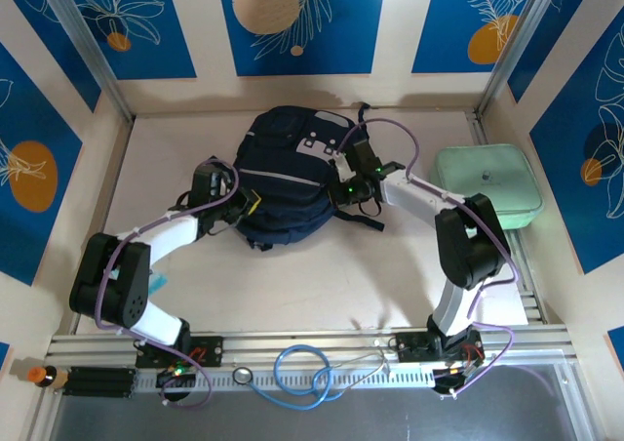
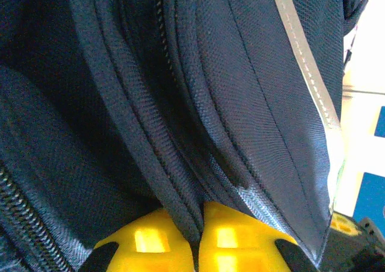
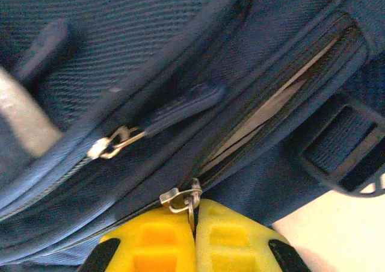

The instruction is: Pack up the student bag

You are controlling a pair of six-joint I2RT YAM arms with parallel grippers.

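My right gripper should next draw the metal zipper pull (image 3: 191, 210) it is holding outward to the far end of the gaping zipper (image 3: 344, 31) and let it go, because pale lining still shows through.
The student bag (image 1: 292, 173), a dark navy backpack with a pale stripe, lies in the middle of the table. My left gripper (image 1: 242, 205) is at its left side, shut on a fold of the navy fabric (image 2: 180, 206) beside a zipper line; the yellow fingers (image 2: 144, 242) pinch the fold. My right gripper (image 1: 353, 189) is at the bag's right side, shut on a metal zipper pull (image 3: 191, 210) of the slider (image 3: 178, 197). To the right of that slider the zipper gapes, showing pale lining (image 3: 271, 112). A second zipper pull (image 3: 114, 142) with a navy tab lies higher up.
A mint-green rounded case (image 1: 487, 184) sits at the table's right side, beside the right arm. A bag strap and buckle (image 3: 346, 154) hang near the right gripper. A blue cable (image 1: 302, 373) coils at the near rail. Walls enclose the table on three sides.
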